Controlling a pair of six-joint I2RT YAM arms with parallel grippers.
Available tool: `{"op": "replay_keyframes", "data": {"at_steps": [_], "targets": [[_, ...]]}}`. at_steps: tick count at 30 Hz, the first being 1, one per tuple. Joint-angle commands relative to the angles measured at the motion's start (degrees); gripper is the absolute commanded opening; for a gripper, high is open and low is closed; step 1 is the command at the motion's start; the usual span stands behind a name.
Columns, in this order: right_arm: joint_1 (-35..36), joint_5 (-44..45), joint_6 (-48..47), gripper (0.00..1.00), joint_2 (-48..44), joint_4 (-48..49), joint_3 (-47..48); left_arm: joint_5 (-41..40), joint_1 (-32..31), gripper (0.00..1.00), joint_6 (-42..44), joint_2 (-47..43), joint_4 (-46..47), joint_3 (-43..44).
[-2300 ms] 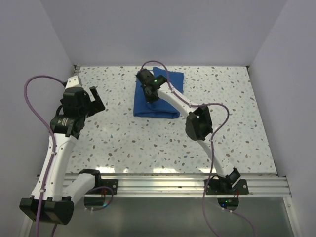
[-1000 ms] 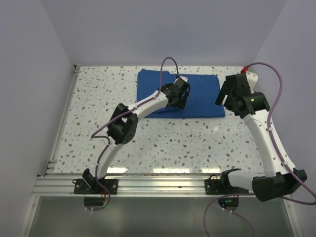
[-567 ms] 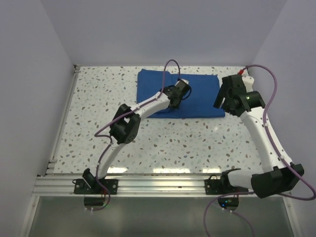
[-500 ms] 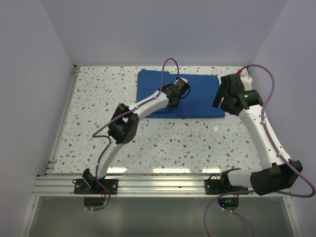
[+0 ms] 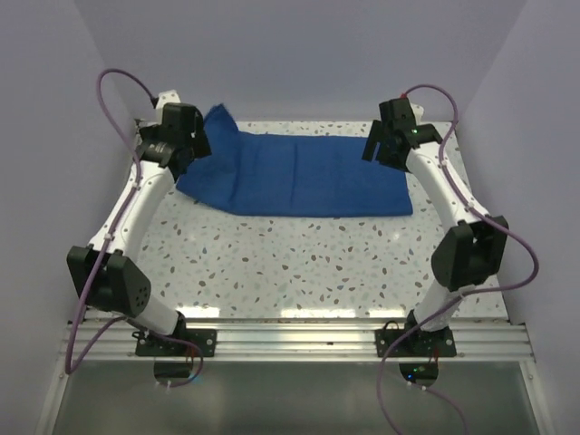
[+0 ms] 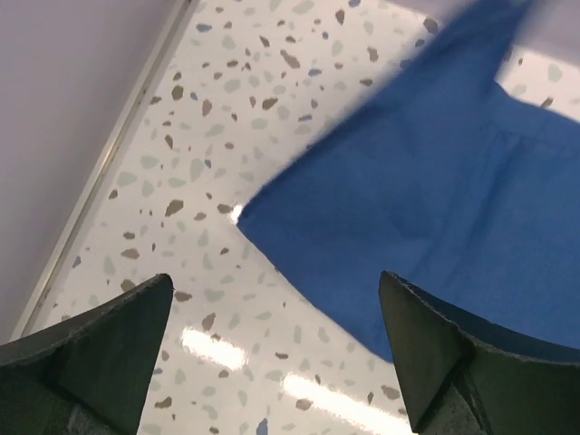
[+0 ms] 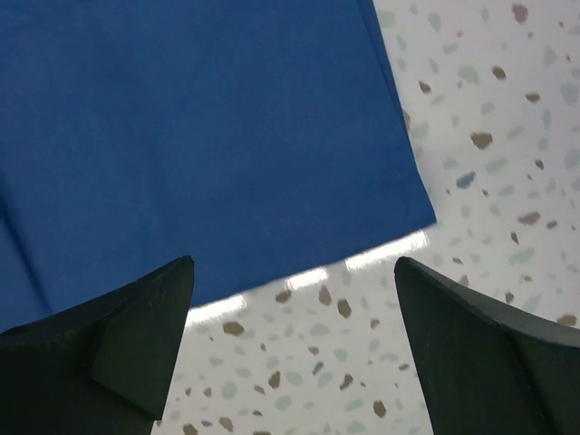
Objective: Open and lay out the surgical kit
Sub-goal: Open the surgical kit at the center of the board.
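Observation:
The wrap's far corner lies flat below and outward of my open right gripper, so next my right gripper needs to move down and outward to pinch it.
The surgical kit shows only as its royal-blue cloth wrap (image 5: 299,177), lying flat and wide along the back of the table. Its far-left corner (image 5: 217,120) stands up off the surface and looks blurred in the left wrist view. My left gripper (image 5: 192,147) hovers over that left end, open, with nothing between its fingers; the cloth (image 6: 426,181) lies ahead of my left gripper (image 6: 276,281). My right gripper (image 5: 377,150) hangs open above the wrap's right end. In its wrist view the cloth's corner (image 7: 399,195) sits just beyond the empty gripper (image 7: 294,261).
The speckled tabletop (image 5: 308,263) runs from the cloth to the aluminium rail (image 5: 299,340) at the near edge. Pale walls close in the back and both sides (image 5: 82,109). Purple cables (image 5: 118,82) loop above both arms.
The cloth now reaches much further left than half a second ago. My left gripper has swung from the cloth's middle to the back-left corner. The right gripper has moved back towards the wall.

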Motion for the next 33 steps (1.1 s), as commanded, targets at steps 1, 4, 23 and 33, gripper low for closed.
{"op": "replay_keyframes", "data": {"at_steps": [1, 4, 23, 33], "targets": [[-0.1, 0.5, -3.1, 0.97, 7.9, 3.3, 9.5, -0.2, -2.3, 1.0, -2.5, -0.3, -3.5, -6.5], [-0.8, 1.6, -2.3, 0.97, 18.0, 1.2, 22.6, 1.6, -2.4, 1.0, -4.6, -4.4, -4.5, -11.2], [-11.7, -1.3, 3.0, 0.91, 53.0, 7.4, 53.9, 6.0, -2.5, 0.96, -15.2, -22.8, -16.4, -24.7], [-11.7, -3.0, 2.8, 0.76, 57.4, 9.6, 55.0, 5.3, -2.5, 0.96, -18.7, -27.1, -18.8, -29.4]]}}
